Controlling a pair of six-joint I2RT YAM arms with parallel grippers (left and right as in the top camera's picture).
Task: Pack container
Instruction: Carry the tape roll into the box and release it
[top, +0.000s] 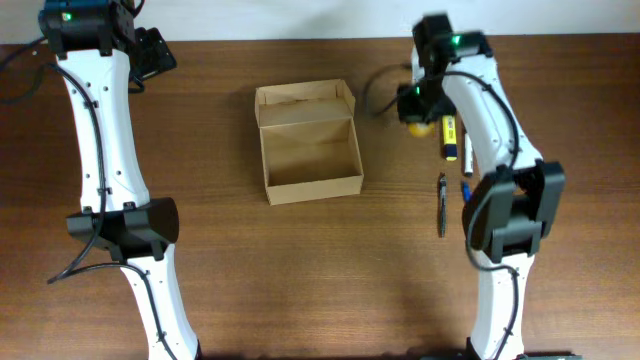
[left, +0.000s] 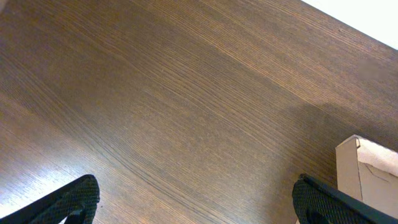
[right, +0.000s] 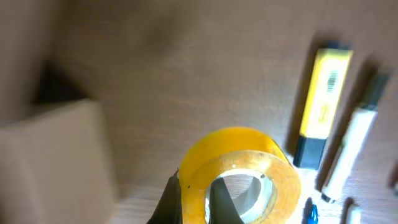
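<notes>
My right gripper should next carry the tape roll (top: 418, 127) over the bottom of the box, go down and let go, because the empty box stands open to the left of my right gripper in the overhead view.
The container (top: 308, 143) is a tan cardboard box standing open at the table's middle, its flap lid folded back on the far side. Its corner shows in the left wrist view (left: 367, 171) and its blurred side in the right wrist view (right: 56, 155). My right gripper (right: 196, 202) is shut on the wall of a yellow tape roll (right: 239, 174), one finger inside the ring and one outside. In the overhead view the tape roll (top: 418, 127) sits under the right gripper, right of the box. My left gripper (left: 199, 202) is open and empty over bare table, left of the box.
A yellow highlighter (top: 449, 137) (right: 323, 99), a white marker (right: 351, 146), a dark pen (top: 441, 204) and small blue items (top: 465, 188) lie to the right of the tape roll. The table's far edge runs behind the box.
</notes>
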